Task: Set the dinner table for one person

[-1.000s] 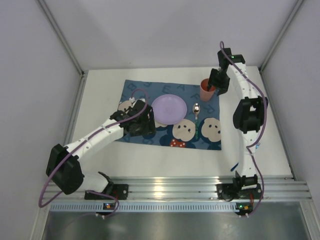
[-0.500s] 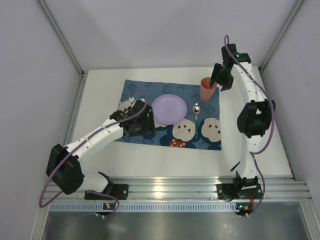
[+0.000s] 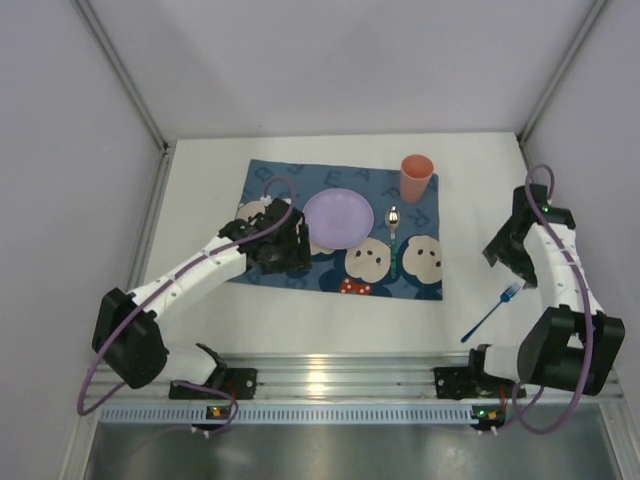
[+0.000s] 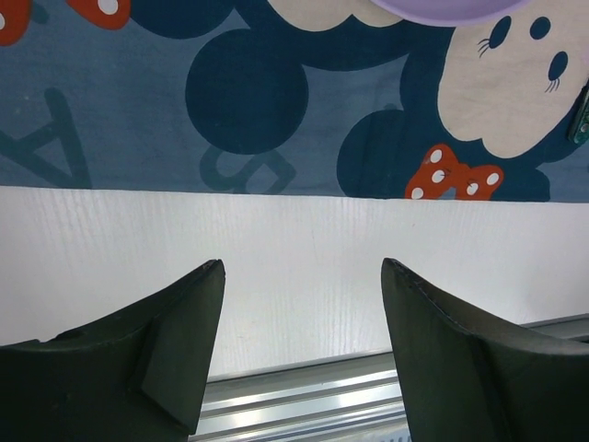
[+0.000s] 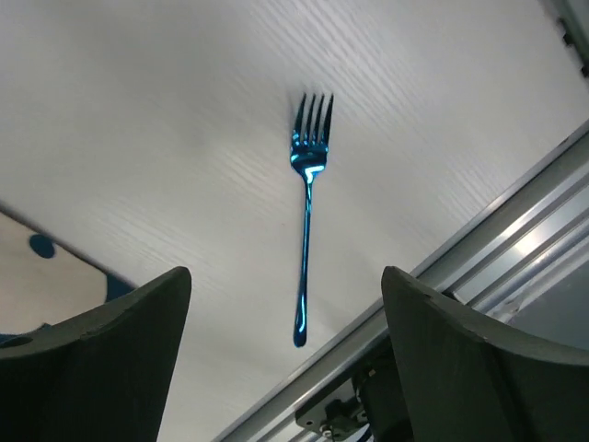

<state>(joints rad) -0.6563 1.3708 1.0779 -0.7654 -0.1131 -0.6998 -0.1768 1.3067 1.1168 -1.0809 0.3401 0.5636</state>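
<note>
I will next lower my right gripper and move it slightly back, its open fingers around the fork's neck, because the fork lies off the placemat (image 3: 290, 185).
The white dinner table (image 3: 200, 180) carries a dark-blue cartoon-mouse placemat (image 3: 290, 185). On the mat are a purple plate (image 3: 338, 218), an upright orange cup (image 3: 416, 178) and a spoon (image 3: 393, 222) with a green handle. A shiny blue fork (image 3: 493, 312) lies on the bare table right of the mat. My right gripper (image 3: 498, 254) hovers just above and behind it, open and empty. In the right wrist view the fork (image 5: 308, 212) lies ahead of the gripper (image 5: 287, 273). My left gripper (image 3: 292, 258) is open and empty at the mat's near-left edge, also seen in its wrist view (image 4: 302, 267).
The ribbed aluminium rail (image 3: 350, 375) runs along the near edge and shows close in front of the fork and below the left fingers (image 4: 304, 396). White walls enclose the table. The plate's rim (image 4: 442, 11) shows in the left wrist view.
My right arm has swung from the orange cup at the back to the right side of the table, over the fork. The cup stays standing on the mat. The left arm has not moved.
</note>
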